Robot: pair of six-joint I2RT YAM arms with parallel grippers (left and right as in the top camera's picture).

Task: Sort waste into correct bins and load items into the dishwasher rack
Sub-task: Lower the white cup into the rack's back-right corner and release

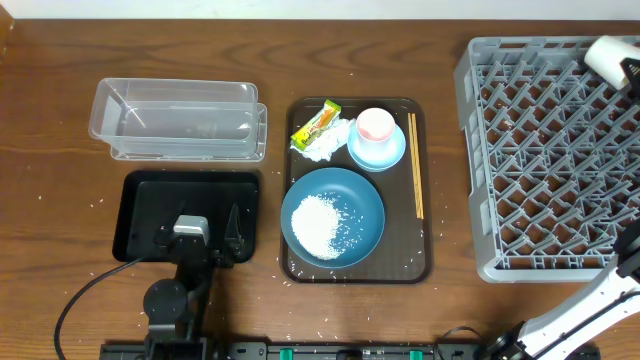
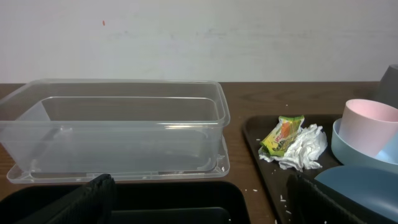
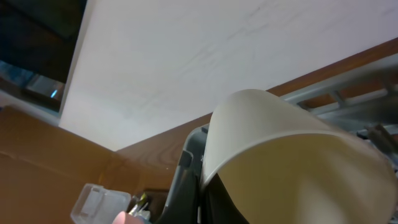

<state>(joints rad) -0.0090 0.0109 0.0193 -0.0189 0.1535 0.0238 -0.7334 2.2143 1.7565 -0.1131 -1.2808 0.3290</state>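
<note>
The white cup still hangs above the grey rack (image 1: pixel 540 160). My right gripper next lowers it slightly back onto the pegs near the rack's far corner (image 1: pixel 615 92) and releases it.
My left gripper (image 1: pixel 197 222) is open and empty over the black tray (image 1: pixel 140 195), in front of the clear tub (image 1: pixel 180 120). The yellow-green wrapper (image 1: pixel 316 124) and white tissue (image 1: pixel 328 142) lie on the brown serving tray, next to a pink-inside cup (image 1: pixel 375 125) standing on the light blue saucer (image 1: pixel 385 155). The blue plate (image 1: pixel 360 205) holds a heap of rice (image 1: pixel 325 222). The chopsticks (image 1: pixel 416 165) lie along the tray's right side. My right gripper (image 1: pixel 622 65) is shut on a white cup (image 1: pixel 605 55) above the far right corner of the grey rack (image 1: pixel 540 160). The cup fills the right wrist view (image 3: pixel 292 162).
The brown serving tray (image 1: pixel 425 200) sits mid-table between the bins and the rack. Loose rice grains are scattered on the wood table. The left wrist view shows the tub (image 2: pixel 124 124), wrapper (image 2: pixel 281 134) and tissue (image 2: pixel 305 149) ahead.
</note>
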